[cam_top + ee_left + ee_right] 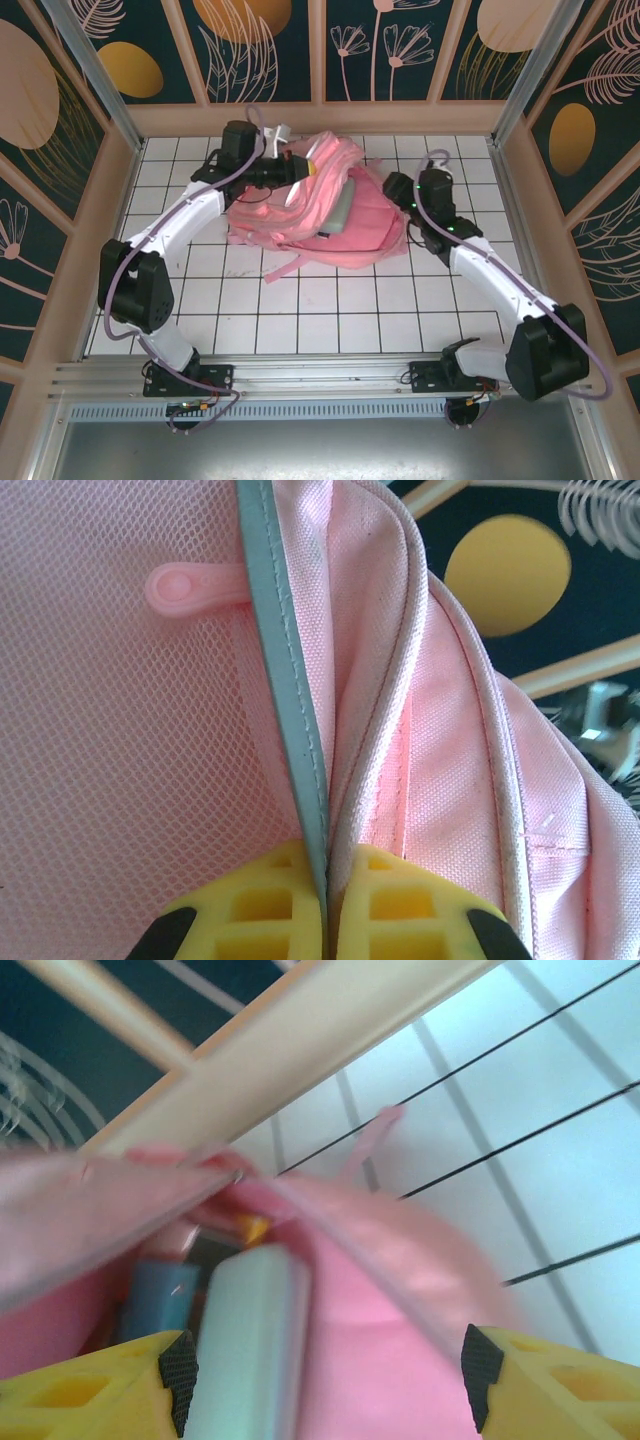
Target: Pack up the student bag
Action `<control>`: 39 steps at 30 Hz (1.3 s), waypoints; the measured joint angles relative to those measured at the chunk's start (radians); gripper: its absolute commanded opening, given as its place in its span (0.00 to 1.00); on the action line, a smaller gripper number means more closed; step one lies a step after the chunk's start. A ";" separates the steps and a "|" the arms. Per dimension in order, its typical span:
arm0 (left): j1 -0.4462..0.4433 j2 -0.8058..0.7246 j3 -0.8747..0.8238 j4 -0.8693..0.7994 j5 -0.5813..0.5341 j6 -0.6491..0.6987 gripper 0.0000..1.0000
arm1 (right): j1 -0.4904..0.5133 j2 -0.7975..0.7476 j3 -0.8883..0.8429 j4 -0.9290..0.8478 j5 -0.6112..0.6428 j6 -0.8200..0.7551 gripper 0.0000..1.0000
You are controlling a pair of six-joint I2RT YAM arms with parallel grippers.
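Next, my left gripper draws back and down over the bag's opening (pixel 350 222) to release the bag's upper edge, as the opening lies below it, toward my base.
The pink student bag (pixel 365 225) lies at the back middle of the tiled table, its mouth lifted open. My left gripper (pixel 292 172) is shut on the bag's upper edge. In the left wrist view the yellow fingers (pixel 262 905) pinch the grey-blue trim (pixel 285 680) and pink fabric (pixel 450 780) together, with pink mesh (pixel 110 730) to the left. My right gripper (pixel 399 189) hovers open at the bag's right side. Between its spread fingertips (pixel 178 1378), a pale mint case (pixel 250 1345) lies inside the open bag (pixel 390 1320). Beside the case is a blue item (pixel 160 1298).
A loose pink strap (pixel 285 265) trails toward the front over the white tiles (pixel 330 310). The wooden back wall (pixel 320 118) stands right behind the bag. Side walls (pixel 100 210) close in on left and right.
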State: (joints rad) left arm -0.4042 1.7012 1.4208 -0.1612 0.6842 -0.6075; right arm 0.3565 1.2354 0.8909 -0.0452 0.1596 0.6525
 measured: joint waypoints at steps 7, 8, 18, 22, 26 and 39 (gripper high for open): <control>-0.139 -0.002 -0.058 -0.121 -0.114 0.174 0.02 | -0.129 0.006 -0.015 -0.027 -0.028 -0.017 0.72; -0.162 0.001 -0.061 -0.145 -0.140 0.202 0.02 | -0.137 0.017 -0.013 -0.028 -0.038 -0.020 0.72; -0.398 0.056 -0.124 -0.284 -0.389 0.385 0.43 | -0.152 0.269 0.176 -0.058 -0.293 -0.097 0.77; -0.380 -0.098 -0.273 -0.248 -0.424 0.327 0.60 | -0.140 0.417 0.309 -0.081 -0.385 -0.137 0.78; -0.245 -0.341 -0.446 -0.157 -0.428 0.180 0.64 | -0.132 0.518 0.388 -0.111 -0.415 -0.168 0.75; 0.081 -0.584 -0.771 -0.088 -0.615 -0.199 0.65 | -0.131 0.599 0.377 -0.146 -0.369 -0.180 0.67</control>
State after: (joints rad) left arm -0.3229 1.1172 0.6502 -0.2489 0.0692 -0.8066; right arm 0.2256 1.8339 1.2675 -0.1913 -0.2092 0.4725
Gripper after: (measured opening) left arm 0.657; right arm 0.677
